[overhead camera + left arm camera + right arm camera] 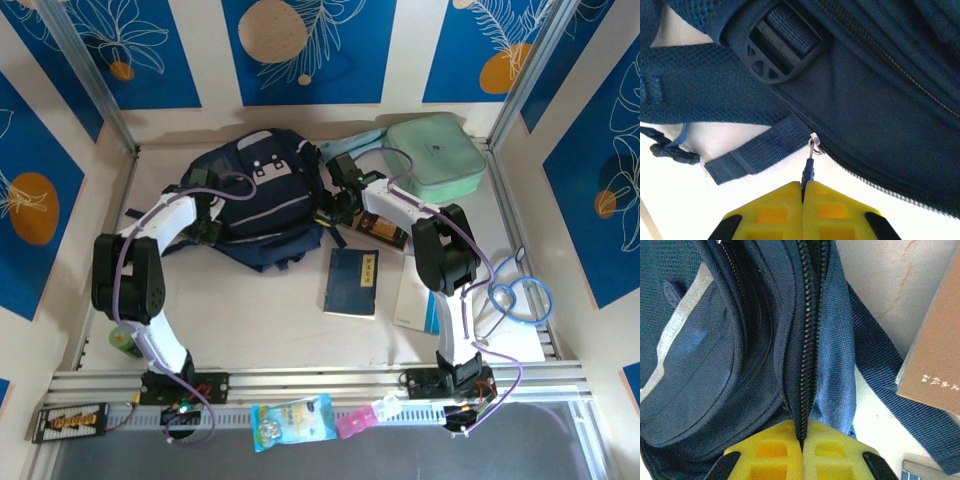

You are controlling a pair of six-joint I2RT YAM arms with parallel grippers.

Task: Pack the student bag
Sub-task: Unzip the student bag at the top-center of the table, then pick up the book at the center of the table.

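Observation:
The zipper continues past the slider. My left gripper needs to move outward along the bag's edge toward the black buckle (780,50) and let go of the pull (808,170).
The student bag (258,195), a dark navy backpack with a pale stripe, lies at the back middle of the table. My left gripper (207,218) is at its left side, shut on the blue zip pull (808,170) of the bag's zipper. That pull hangs from a metal ring on the slider at the bag's edge (875,100). At the bag's right side my right gripper (335,205) is shut on the zipper seam (807,360) and the fabric beside it. The zip teeth run straight up from between the yellow fingers (832,450).
A mint green zip case (435,155) sits at the back right. A dark blue book (351,282) lies in front of the bag, a brown book (380,228) next to my right arm, a pale booklet (412,300) and blue cable (520,295) further right. A green object (123,340) stands near the left base.

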